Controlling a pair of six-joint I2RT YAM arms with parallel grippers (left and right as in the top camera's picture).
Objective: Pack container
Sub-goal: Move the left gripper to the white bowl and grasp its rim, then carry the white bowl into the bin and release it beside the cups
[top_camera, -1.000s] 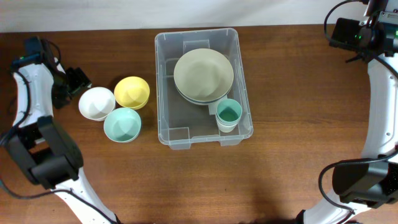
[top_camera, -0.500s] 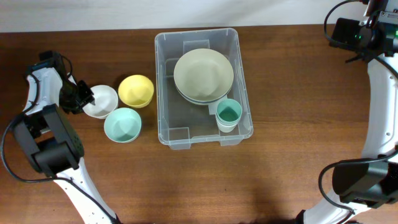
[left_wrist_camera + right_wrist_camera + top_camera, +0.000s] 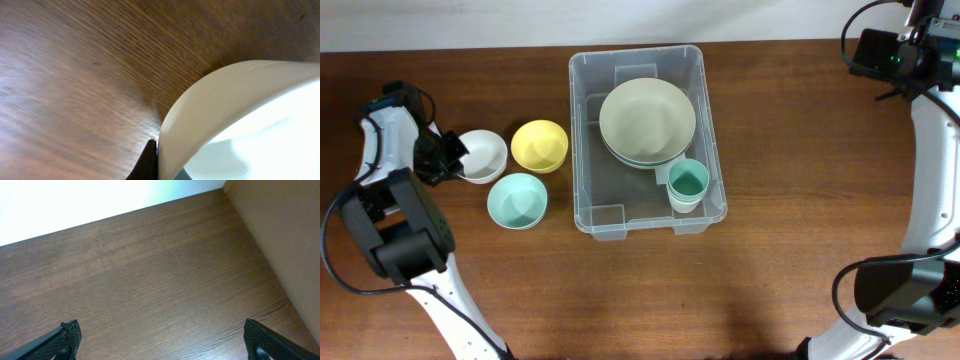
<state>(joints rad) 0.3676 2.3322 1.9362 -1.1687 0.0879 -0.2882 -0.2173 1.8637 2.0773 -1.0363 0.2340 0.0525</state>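
Note:
The bare bottom of the bin by the cup is to the left gripper's right in the overhead view, so the left gripper should rise over the bin's side and bring the white bowl down.
The container (image 3: 582, 140), a large clear bin, stands mid-table and holds a stack of pale plates (image 3: 647, 122) and a teal cup (image 3: 687, 184). To its left sit a white bowl (image 3: 483, 156), a yellow bowl (image 3: 539, 146) and a teal bowl (image 3: 517, 200). My left gripper (image 3: 450, 155) is shut on the white bowl's left rim. In the left wrist view that rim (image 3: 225, 110) fills the right side, with the gripper (image 3: 159, 160) pinching it and one black fingertip (image 3: 147, 162) outside the wall. My right gripper (image 3: 162, 345) is open over bare wood.
The three loose bowls lie close together, the white one touching or nearly touching the yellow one. The right arm (image 3: 930, 150) runs along the table's right edge. A pale wall (image 3: 285, 235) borders the table in the right wrist view.
My left gripper moved in to the white bowl and shut on its rim. The bowl shifted a little up and to the right. The right arm has not moved.

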